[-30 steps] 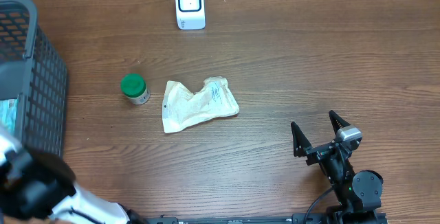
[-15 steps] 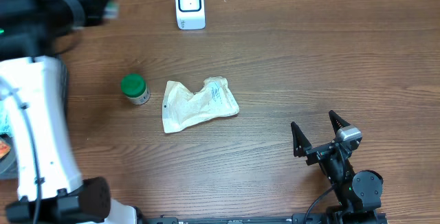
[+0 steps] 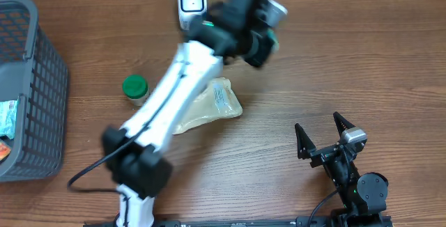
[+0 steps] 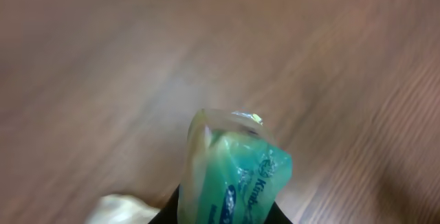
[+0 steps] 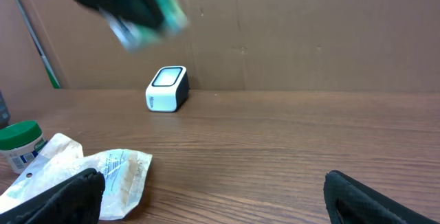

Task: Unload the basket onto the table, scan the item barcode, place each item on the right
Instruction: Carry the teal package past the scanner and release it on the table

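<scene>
My left gripper lowers the packet back there next, to let go of it.
A green, see-through plastic packet (image 4: 237, 165) with blue print is the item, and my left gripper (image 4: 227, 214) is shut on its lower end. From overhead, the left gripper (image 3: 259, 26) hangs blurred above the table's back, just right of the white barcode scanner (image 3: 192, 4), with the packet (image 3: 274, 10) sticking out to the right. In the right wrist view the packet (image 5: 148, 14) shows high up, left of and above the scanner (image 5: 167, 88). Near the front right, my right gripper (image 3: 322, 138) stands open and empty, low over the table.
A jar with a green lid (image 3: 135, 88) stands left of centre. Beside it lies a crumpled white pouch (image 3: 221, 102), partly under the left arm. A dark grey mesh basket (image 3: 31, 95) holding a few items fills the left edge. A brown wall backs the table.
My left arm has swung from the basket at the left, across the back of the table, to just right of the scanner, carrying the packet. The right arm has not moved.
</scene>
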### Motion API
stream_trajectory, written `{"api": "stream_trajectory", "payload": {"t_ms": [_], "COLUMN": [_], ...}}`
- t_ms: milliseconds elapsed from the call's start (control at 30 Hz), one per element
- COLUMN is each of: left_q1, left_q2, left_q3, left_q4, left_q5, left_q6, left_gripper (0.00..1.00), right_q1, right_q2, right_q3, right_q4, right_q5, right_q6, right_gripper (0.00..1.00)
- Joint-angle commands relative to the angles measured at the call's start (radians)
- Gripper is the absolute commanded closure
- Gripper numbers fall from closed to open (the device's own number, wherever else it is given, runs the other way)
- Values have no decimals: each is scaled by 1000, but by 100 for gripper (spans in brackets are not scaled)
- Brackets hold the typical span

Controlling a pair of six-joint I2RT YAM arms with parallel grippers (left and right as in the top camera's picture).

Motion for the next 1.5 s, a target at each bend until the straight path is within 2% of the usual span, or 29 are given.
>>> {"api": "stream_trajectory", "payload": {"t_ms": [0, 300, 500, 633, 733, 867, 1200, 1233, 1267, 1300, 1333, 1367, 1467], "left_q1": [-90, -178, -182, -182, -182, -178, -170, -166, -159, -157, -158, -157, -155], "left_q2": [66, 80, 81, 81, 81, 81, 81, 81, 81, 81, 81, 81, 75], "left_q3": [0, 0, -50, -124, -184, -278, -528, -537, -539, -539, -538, -537, -509], "left_q4": [3, -24, -48, -20, 26, 112, 419, 426, 428, 428, 433, 436, 426], "left_q5": [-20, -75, -203, -224, -246, -349, -354, -354, -351, -344, -332, -325, -325], "left_q6": [12, 8, -116, -169, -206, -278, -333, -342, -356, -356, -356, -356, -354], "left_gripper": [95, 96, 96, 96, 96, 96, 95, 91, 83, 68, 4, 0, 0], "right_q1": [-2, -2, -2, -2, -2, -2, -2, -2, -2, -2, -2, -2, -2], "right_q2": [-9, -9, -9, -9, -9, -9, -9, -9, -9, -9, -9, -9, -9], "right_q3": [-11, -11, -11, -11, -11, -11, -11, -11, -11, -11, -11, -11, -11], "right_q4": [6, 6, 6, 6, 6, 6, 6, 6, 6, 6, 5, 6, 6], "right_q5": [-7, -7, -7, -7, -7, -7, -7, -7, -7, -7, -7, -7, -7], "right_q6": [2, 2, 2, 2, 2, 2, 2, 2, 2, 2, 2, 2, 2], "right_gripper": [0, 0, 0, 0, 0, 0, 0, 0, 0, 0, 0, 0, 0]}}
